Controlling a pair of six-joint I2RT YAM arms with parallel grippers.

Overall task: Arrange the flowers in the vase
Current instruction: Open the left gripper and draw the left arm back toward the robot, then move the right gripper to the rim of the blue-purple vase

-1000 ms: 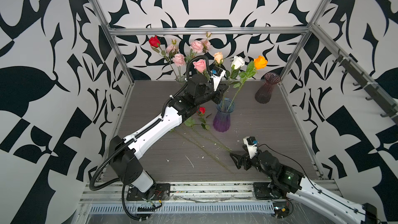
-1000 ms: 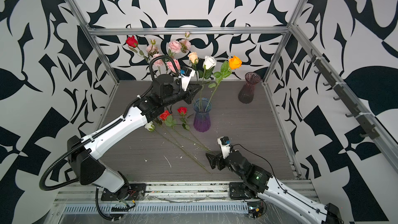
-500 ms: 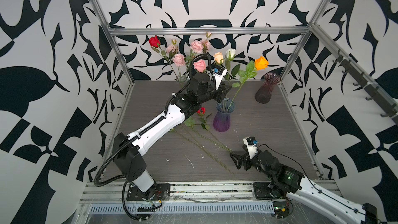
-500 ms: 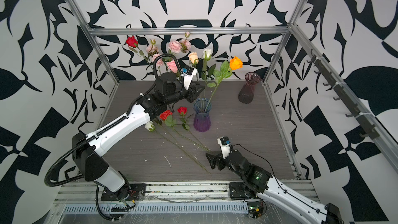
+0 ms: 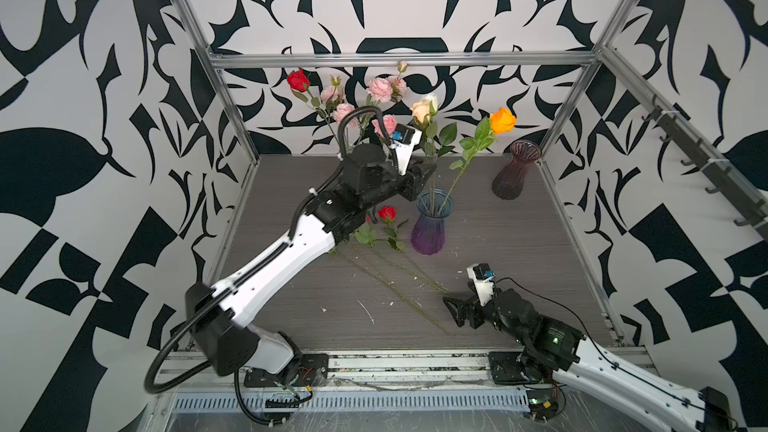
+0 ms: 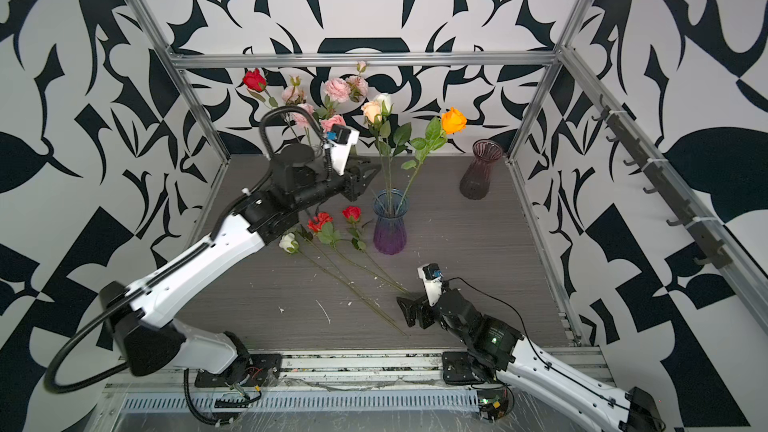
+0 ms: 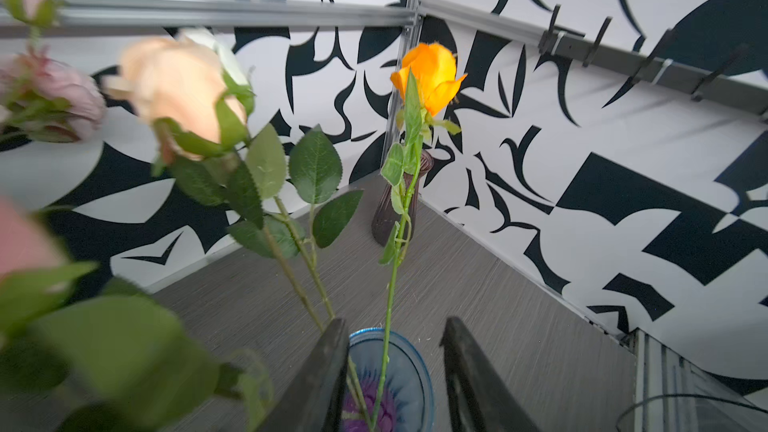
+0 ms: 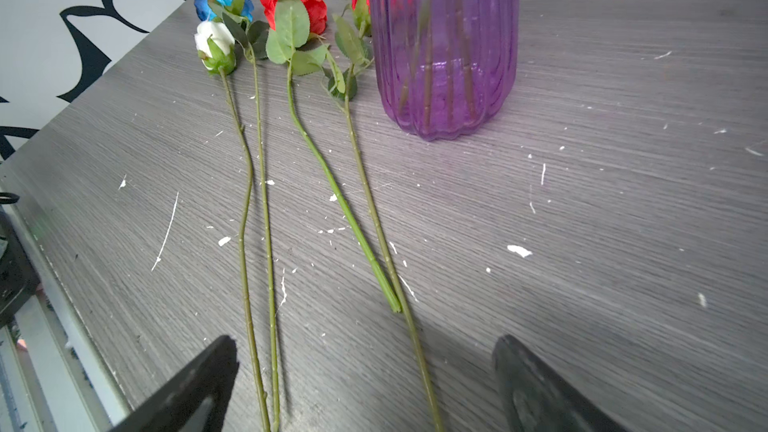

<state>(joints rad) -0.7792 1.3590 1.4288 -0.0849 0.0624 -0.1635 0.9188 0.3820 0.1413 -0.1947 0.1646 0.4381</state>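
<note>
I should raise my right gripper's open fingers outward around the vase's near side, below the vase's opening and clear of the roses' stems, since that side of the vase stands outward of my right gripper.
The blue-and-purple vase (image 5: 432,224) (image 6: 389,224) stands mid-table holding a peach rose (image 5: 420,110) (image 7: 174,85), a white rose (image 6: 383,99) and an orange rose (image 5: 502,120) (image 7: 430,76). My left gripper (image 5: 429,170) (image 7: 392,351) hovers at the vase's mouth, open, with the stems just beyond its fingertips. Several loose flowers lie left of the vase: two red (image 6: 320,222) (image 8: 297,4), one white (image 8: 214,41) and one blue (image 8: 224,2). Low over their stem ends, my right gripper (image 5: 451,309) (image 8: 365,351) stands wide open and holds nothing.
A dark maroon vase (image 5: 515,170) stands in the back right corner. Pink blooms (image 5: 380,89) and a red rose (image 5: 298,78) rise from a clear vase at the back wall, behind my left arm. Metal frame posts and patterned walls close in the table.
My left gripper has opened and let go of the white rose's stem. The white rose has swung left, next to the peach one. The right arm has not moved.
</note>
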